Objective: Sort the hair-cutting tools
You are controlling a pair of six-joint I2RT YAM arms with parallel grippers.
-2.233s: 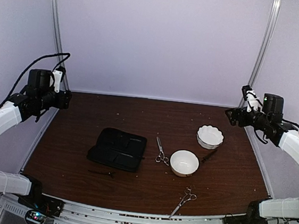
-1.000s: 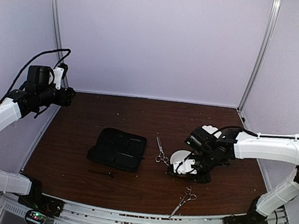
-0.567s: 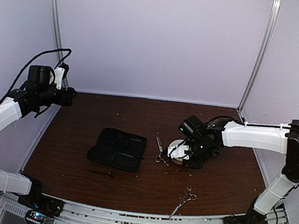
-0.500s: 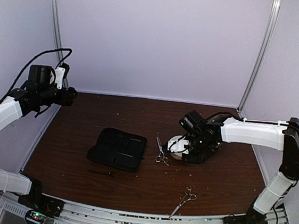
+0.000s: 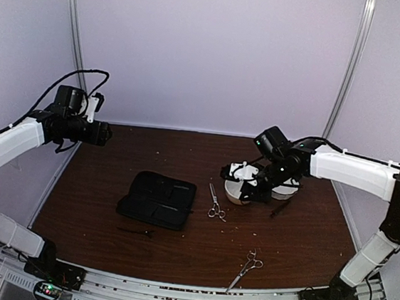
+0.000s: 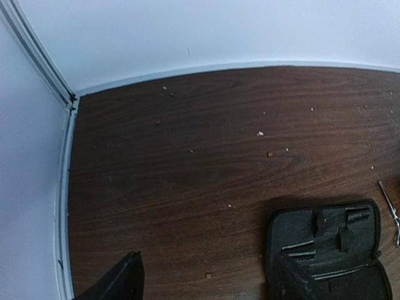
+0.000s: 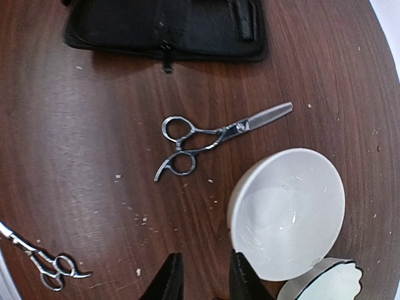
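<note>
The left gripper comes down and back onto the hair clip (image 5: 146, 233) next, since the thin dark clip lies uncovered in front of the black case.
One pair of silver scissors (image 5: 214, 202) (image 7: 212, 139) lies mid-table, right of the black case. A second pair (image 5: 246, 265) (image 7: 45, 263) lies near the front edge. Thin dark sticks lie in front of the case (image 5: 137, 231) and beside the bowls (image 5: 278, 211). My right gripper (image 5: 243, 180) (image 7: 203, 281) hangs just over the table, open, with only bare wood between its fingers; its right finger (image 7: 242, 275) stands beside the rim of the round white bowl (image 5: 233, 191) (image 7: 287, 212). High at the back left, my left gripper (image 5: 106, 134) (image 6: 206, 289) is open and empty.
A flat black case (image 5: 157, 200) (image 6: 325, 250) (image 7: 169, 25) lies left of centre. A scalloped white bowl (image 5: 285, 191) (image 7: 322, 282) touches the round bowl on its right. Small pale crumbs dot the brown table (image 5: 206, 158). Walls close the back and sides.
My right arm swung down to the round bowl, shut on it, moved it back next to the scalloped bowl, and its jaws have now parted. My left gripper has shifted slightly to the right.
</note>
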